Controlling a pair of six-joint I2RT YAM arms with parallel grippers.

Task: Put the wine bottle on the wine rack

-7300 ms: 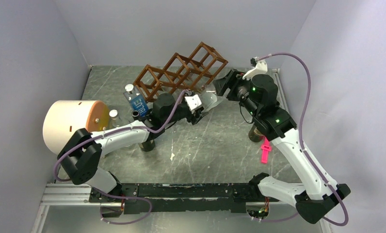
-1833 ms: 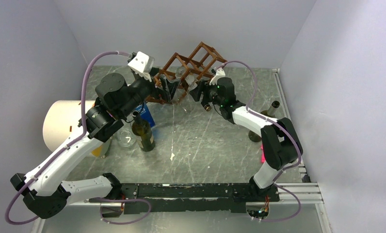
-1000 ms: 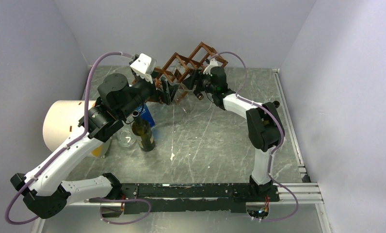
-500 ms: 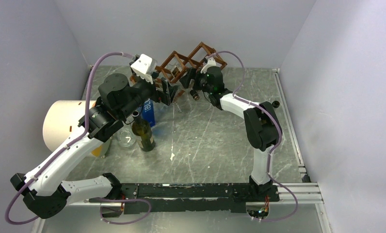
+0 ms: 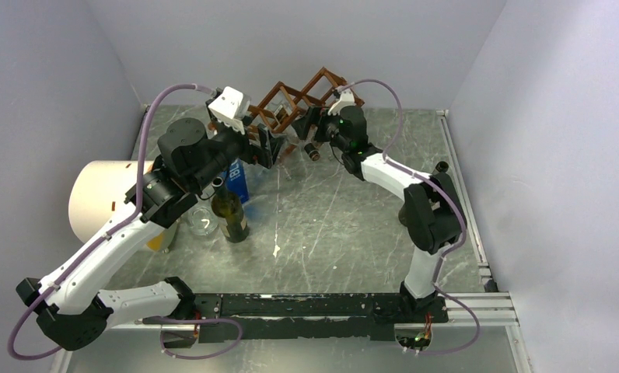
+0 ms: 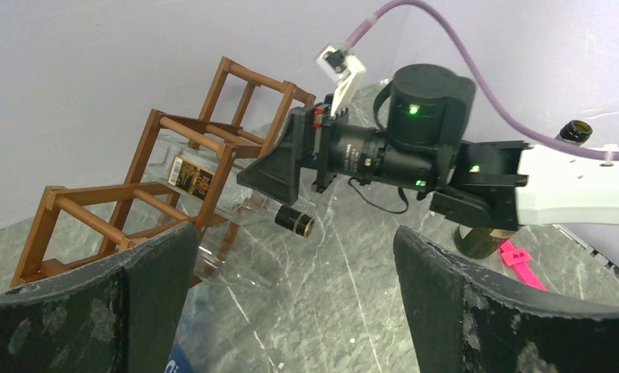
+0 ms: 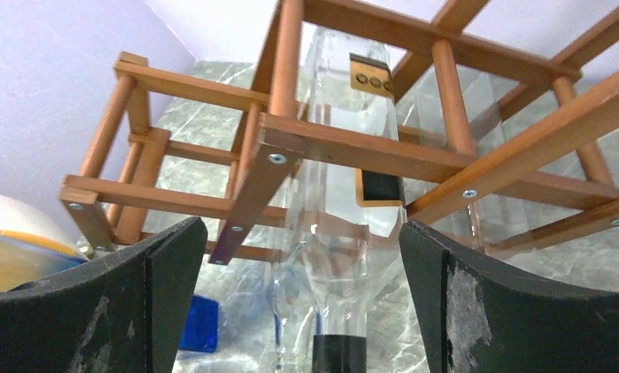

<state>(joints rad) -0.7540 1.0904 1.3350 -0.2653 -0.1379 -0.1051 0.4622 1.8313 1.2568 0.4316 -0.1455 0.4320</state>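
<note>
The other dark bottle's neck (image 5: 442,166) stands to the right of my right gripper in the top view, off the rack (image 5: 295,105): next I swing over and back to grip it.
The reddish-brown wine rack (image 5: 295,105) stands tilted at the back of the table, also seen in the left wrist view (image 6: 135,194) and close up in the right wrist view (image 7: 283,151). A clear wine bottle (image 7: 345,194) with a black-capped neck (image 5: 312,152) lies through one of its cells, neck pointing out (image 6: 295,221). My right gripper (image 5: 312,128) (image 7: 306,311) is open just above the neck, with wide gaps on both sides. My left gripper (image 5: 269,148) (image 6: 295,311) is open and empty, in front of the rack's left part.
A dark green bottle (image 5: 229,210) stands upright under the left arm, beside a glass jar (image 5: 201,223) and a blue-labelled item (image 5: 238,177). A white and orange cylinder (image 5: 108,198) lies at the left. Another dark bottle (image 5: 442,166) stands behind the right arm, near a pink object (image 6: 516,256).
My right gripper has opened off the bottle's neck and drawn back a little. The bottle stays lying in the rack. The left arm has risen and moved sideways.
</note>
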